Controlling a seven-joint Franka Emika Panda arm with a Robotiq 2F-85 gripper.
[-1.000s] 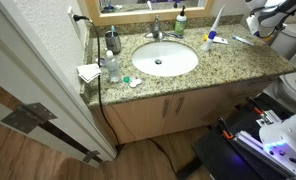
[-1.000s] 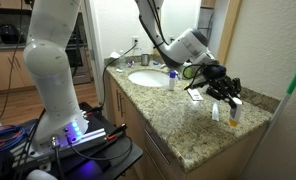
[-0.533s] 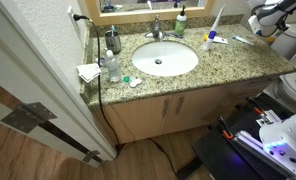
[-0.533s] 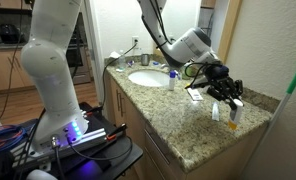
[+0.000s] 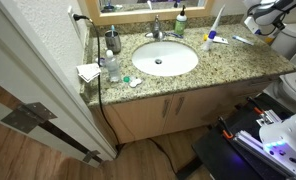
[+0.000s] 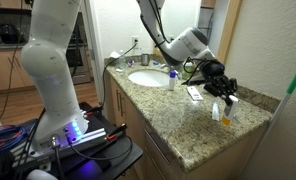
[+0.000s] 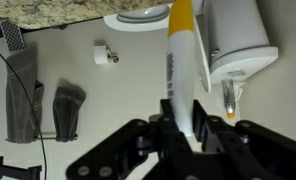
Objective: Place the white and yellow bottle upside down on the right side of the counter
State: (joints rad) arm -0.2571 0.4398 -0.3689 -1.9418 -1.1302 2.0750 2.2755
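Note:
I need to move my gripper in over the bare granite next and lower it to let go, because the bottle's yellow end shows by the counter's edge in the wrist view.
My gripper point(image 7: 188, 128) is shut on the white and yellow bottle point(image 7: 180, 60), clamped on its white body with the yellow end pointing away from the camera. In an exterior view the gripper point(image 6: 219, 92) hangs over the right end of the granite counter point(image 6: 178, 125), and the bottle point(image 6: 216, 110) points down at the stone. I cannot tell if it touches. In an exterior view the gripper point(image 5: 264, 14) is at the counter's point(image 5: 228, 62) right end, and the bottle's yellow end shows there.
A white oval sink point(image 5: 165, 60) with faucet point(image 5: 156, 32) and green soap bottle point(image 5: 180, 22) sits mid-counter. Toothbrushes point(image 5: 243, 40) lie at the right. A small yellow-tipped item point(image 6: 227, 120) stands beside the held bottle. A blue-capped bottle point(image 6: 171, 80) stands near the sink.
The gripper has moved slightly toward the sink with the bottle. Nothing else has moved.

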